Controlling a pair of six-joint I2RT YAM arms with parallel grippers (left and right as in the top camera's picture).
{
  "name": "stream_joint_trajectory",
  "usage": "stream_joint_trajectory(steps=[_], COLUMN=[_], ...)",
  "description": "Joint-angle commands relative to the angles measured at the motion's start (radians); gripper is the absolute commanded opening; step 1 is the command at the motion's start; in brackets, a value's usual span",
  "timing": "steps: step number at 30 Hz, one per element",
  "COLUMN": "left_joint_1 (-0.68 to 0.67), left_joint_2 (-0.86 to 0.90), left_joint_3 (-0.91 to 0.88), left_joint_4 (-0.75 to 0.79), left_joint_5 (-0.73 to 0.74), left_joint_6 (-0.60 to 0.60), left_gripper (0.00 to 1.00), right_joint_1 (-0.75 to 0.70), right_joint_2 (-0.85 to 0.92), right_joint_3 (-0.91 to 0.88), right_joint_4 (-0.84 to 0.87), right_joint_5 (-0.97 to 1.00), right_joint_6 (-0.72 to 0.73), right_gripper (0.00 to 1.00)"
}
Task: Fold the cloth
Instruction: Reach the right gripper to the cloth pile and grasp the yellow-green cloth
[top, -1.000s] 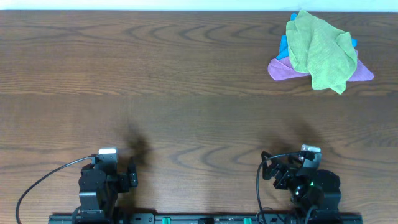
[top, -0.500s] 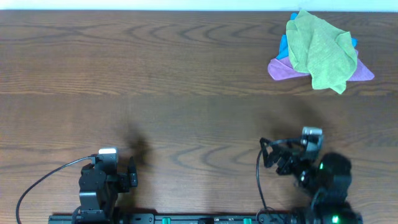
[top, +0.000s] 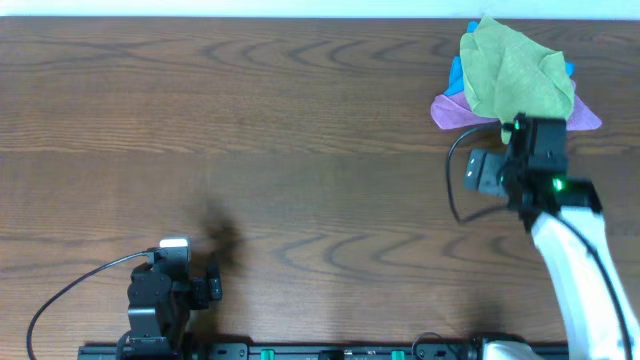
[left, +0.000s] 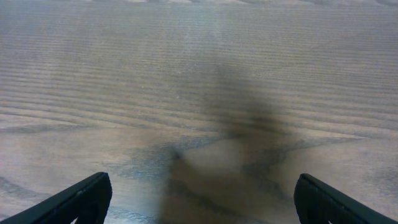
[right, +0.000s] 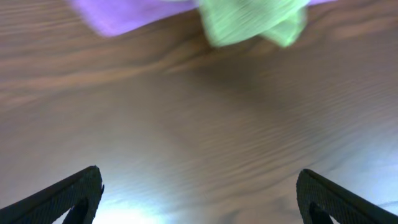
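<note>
The green cloth's near edge (top: 506, 136) (right: 246, 30) is still beyond my right gripper's open fingers, which are above bare wood. My right gripper will move outward and down onto it next.
The cloth (top: 515, 70) is lime green and lies crumpled on top of a pile at the far right of the table. Its near edge shows at the top of the right wrist view (right: 249, 22). My right gripper (right: 199, 173) hovers open over bare wood just short of that edge, with nothing between its fingers. In the overhead view the right gripper (top: 530, 128) sits at the pile's near side and covers the cloth's lower corner. My left gripper (left: 202, 180) is open over bare table near the front edge, far from the cloth.
A purple cloth (top: 455, 112) and a blue cloth (top: 455, 72) lie under the green one. The purple cloth (right: 124, 12) also shows at the top left of the right wrist view. The left arm (top: 160, 295) rests at the front left.
The right arm has swung out from the front edge toward the far right, up to the cloth pile. Its gripper stayed open. The left arm has not moved.
</note>
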Motion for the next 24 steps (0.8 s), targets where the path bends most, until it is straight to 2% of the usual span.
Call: stream_joint_trajectory(steps=[1, 7, 11, 21, 24], left_joint_1=[-0.002, -0.002, -0.002, -0.002, -0.002], left_joint_2=[-0.006, -0.006, -0.006, -0.006, -0.006], left_joint_3=[-0.024, -0.024, -0.024, -0.024, -0.024], left_joint_4=[-0.031, -0.031, -0.031, -0.031, -0.031], left_joint_5=[0.003, 0.003, 0.003, 0.003, 0.003], left_joint_6=[0.017, 0.017, 0.017, 0.017, 0.017], left_gripper=[0.95, 0.95, 0.95, 0.95, 0.95], right_joint_1=[-0.013, -0.069, -0.108, -0.114, -0.121], right_joint_2=[0.074, 0.185, 0.273, 0.46, 0.494], right_joint_3=[0.043, 0.044, 0.044, 0.047, 0.053], right_joint_4=[0.064, 0.289, 0.425, 0.658, 0.709], right_joint_5=[0.177, 0.168, 0.04, -0.034, -0.033], right_joint_6=[-0.104, -0.267, -0.366, -0.419, -0.421], right_gripper=[0.99, 0.99, 0.99, 0.99, 0.93])
